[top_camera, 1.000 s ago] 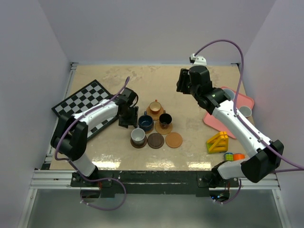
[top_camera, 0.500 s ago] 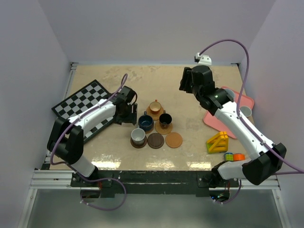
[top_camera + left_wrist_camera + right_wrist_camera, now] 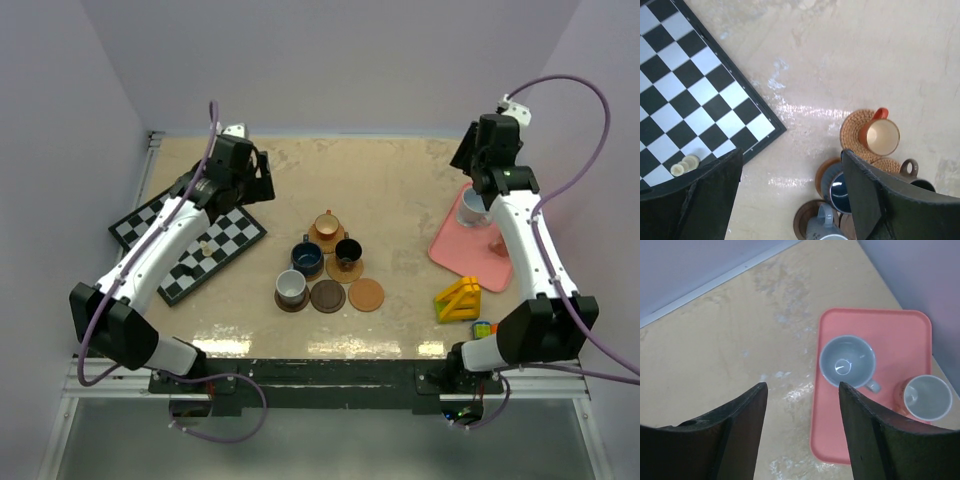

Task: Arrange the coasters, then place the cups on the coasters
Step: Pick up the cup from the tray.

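The larger pale cup's handle points toward the other tray cup, so my right gripper must next lower onto the opposite rim beside the pink tray's edge.
In the top view four cups stand on coasters mid-table: an orange-tan cup (image 3: 326,224), a black cup (image 3: 348,250), a dark blue cup (image 3: 307,259) and a pale grey cup (image 3: 291,287). A dark brown coaster (image 3: 327,296) and a tan coaster (image 3: 366,294) lie bare. Two more cups (image 3: 847,361) (image 3: 926,397) sit in the pink tray (image 3: 830,430), one pale blue-grey and one reddish with a pale inside. My left gripper (image 3: 255,180) (image 3: 791,155) hangs open and empty, high over the chessboard's corner. My right gripper (image 3: 468,160) (image 3: 802,385) is open and empty, high beside the tray.
A chessboard (image 3: 190,235) with a small pale piece (image 3: 685,165) lies at the left. A yellow triangular block (image 3: 459,299) and small coloured cylinders (image 3: 492,329) sit at the front right. Walls close in the table's back and sides.
My left gripper drew away from the dark blue cup, up and back over the chessboard. My right gripper swung right to the pink tray. Both opened wider.
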Robot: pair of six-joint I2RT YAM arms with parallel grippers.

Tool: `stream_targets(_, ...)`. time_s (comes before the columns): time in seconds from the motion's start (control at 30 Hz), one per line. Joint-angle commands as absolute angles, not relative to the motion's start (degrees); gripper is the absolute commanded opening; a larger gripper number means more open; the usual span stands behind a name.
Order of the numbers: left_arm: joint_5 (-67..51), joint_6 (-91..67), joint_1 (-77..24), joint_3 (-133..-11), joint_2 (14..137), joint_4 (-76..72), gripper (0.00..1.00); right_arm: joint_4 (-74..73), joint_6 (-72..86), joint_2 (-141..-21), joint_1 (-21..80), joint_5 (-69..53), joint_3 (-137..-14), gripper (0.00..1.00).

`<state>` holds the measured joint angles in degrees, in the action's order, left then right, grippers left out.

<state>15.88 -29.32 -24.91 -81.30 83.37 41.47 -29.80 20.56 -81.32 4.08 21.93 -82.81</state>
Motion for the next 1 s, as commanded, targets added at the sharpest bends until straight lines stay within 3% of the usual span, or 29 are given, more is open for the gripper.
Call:
stream_targets(0.0,14.68,-28.39,-21.80,-83.06,81.47,37.53,0.85,-33.75,25.47,-84.45,0.18,19.43,-86.39,0.63)
stream_targets(0.4,10.64,-22.59,-18.28,-80.95,81.12,36.91,0.85,-34.28,29.62,-99.75,-3.34,26.54,-92.72,0.54)
stream_targets(0.97,11.25,-22.67,-17.14,-79.10,80.16,36.83,0.85,-34.02,32.08,-109.60,-3.78,23.29,-92.73,0.51)
